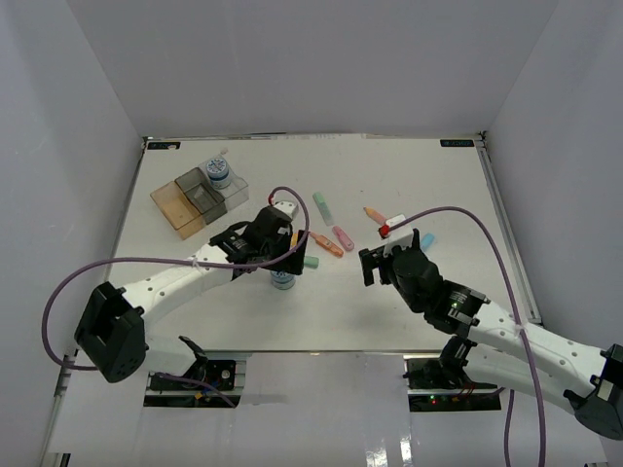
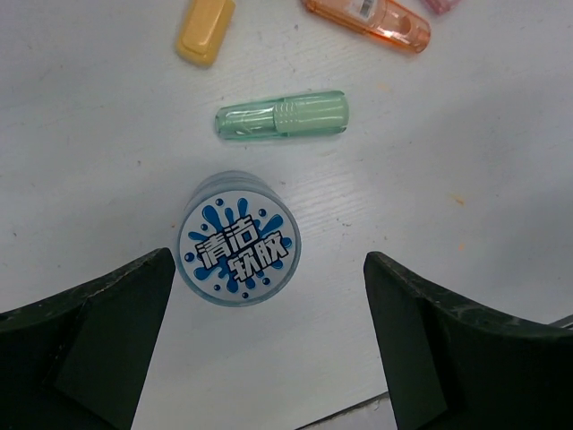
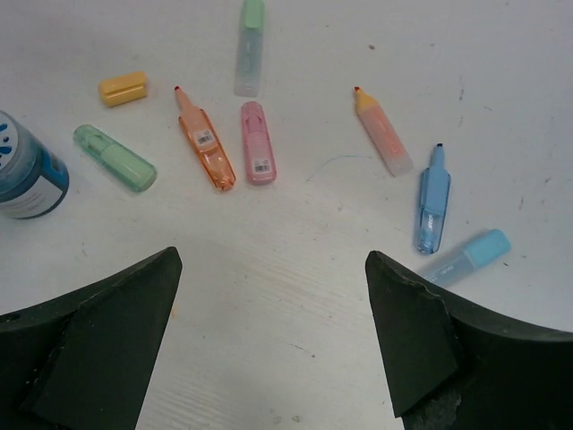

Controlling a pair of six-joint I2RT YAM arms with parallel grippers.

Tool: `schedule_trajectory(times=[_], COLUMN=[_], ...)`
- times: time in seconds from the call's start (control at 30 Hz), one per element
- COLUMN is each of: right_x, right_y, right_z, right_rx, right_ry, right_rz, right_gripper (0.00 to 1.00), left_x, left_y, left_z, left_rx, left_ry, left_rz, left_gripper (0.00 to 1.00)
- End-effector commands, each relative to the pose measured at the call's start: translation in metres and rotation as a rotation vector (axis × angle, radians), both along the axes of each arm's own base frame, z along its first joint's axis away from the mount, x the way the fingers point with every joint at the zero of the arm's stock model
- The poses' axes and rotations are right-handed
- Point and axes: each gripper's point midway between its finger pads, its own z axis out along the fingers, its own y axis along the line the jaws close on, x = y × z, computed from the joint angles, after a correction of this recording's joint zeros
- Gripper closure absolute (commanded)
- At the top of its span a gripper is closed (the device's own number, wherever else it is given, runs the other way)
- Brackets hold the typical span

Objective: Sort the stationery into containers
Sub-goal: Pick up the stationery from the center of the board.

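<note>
My left gripper has one finger close to where the blue jar (image 1: pixel 282 279) (image 2: pixel 238 244) stands. It will next move down and to the left in its wrist view until its two fingers are on either side of the jar.
A round blue-and-white jar (image 2: pixel 239 240) stands upright on the white table, just ahead of my left gripper (image 2: pixel 269 260). That gripper is open, the jar lies close to its left finger, and nothing is held. From above, the left gripper (image 1: pixel 285 261) hangs over that jar (image 1: pixel 283 280). My right gripper (image 3: pixel 270 255) is open over bare table. Spread beyond it are a green stick (image 3: pixel 115 158), an orange one (image 3: pixel 204 139), a pink one (image 3: pixel 257 141), a peach one (image 3: pixel 383 131) and a blue one (image 3: pixel 432 199). The containers (image 1: pixel 202 195) sit at the back left.
A second jar (image 1: pixel 219 173) sits in the clear container. A yellow cap (image 2: pixel 205 31) and a green stick (image 2: pixel 282 116) lie just beyond the left gripper's jar. White walls enclose the table on three sides.
</note>
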Motion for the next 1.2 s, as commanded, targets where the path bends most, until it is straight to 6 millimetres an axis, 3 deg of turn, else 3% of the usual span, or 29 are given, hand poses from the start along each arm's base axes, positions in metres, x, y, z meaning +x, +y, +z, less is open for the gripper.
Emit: schedule_trajectory(times=[0.0,0.1,0.4,0.63,0.73,0.77,1.0,1.1,1.17], right_x=[0.005,0.004,0.002,0.002,0.002,0.002,0.001,0.000,-0.001], right_y=[-0.025,-0.033,-0.035,-0.038,-0.039,-0.039,-0.038,-0.038,-0.036], right_z=[0.012,0.015,0.008,0.006,0.005,0.005,0.009,0.012,0.014], right_rx=[0.063,0.063,0.053,0.047,0.048,0.046,0.059,0.068,0.077], right_ry=[-0.048,-0.070,-0.066,-0.067,-0.067,-0.068,-0.076,-0.078,-0.079], right_rz=[-0.135,-0.151,-0.147,-0.155,-0.157,-0.158,-0.145,-0.138,-0.130], right_gripper=[0.10,0.10,0.10,0.10,0.10,0.10,0.10,0.10,0.10], left_x=[0.004,0.004,0.005,0.000,0.000,0.000,0.011,0.026,0.049], left_y=[0.008,0.013,0.011,0.000,-0.002,-0.003,-0.005,0.004,0.021], left_z=[-0.006,-0.022,-0.031,-0.041,-0.043,-0.043,-0.015,0.002,0.017], left_rx=[0.076,0.136,0.140,0.121,0.121,0.118,0.092,0.104,0.086], left_ry=[0.001,0.027,0.053,0.095,0.103,0.102,0.035,-0.007,-0.023], left_rz=[0.092,0.123,0.149,0.118,0.111,0.110,0.119,0.150,0.209], left_gripper=[0.02,0.02,0.02,0.09,0.14,0.21,0.53,0.60,0.61])
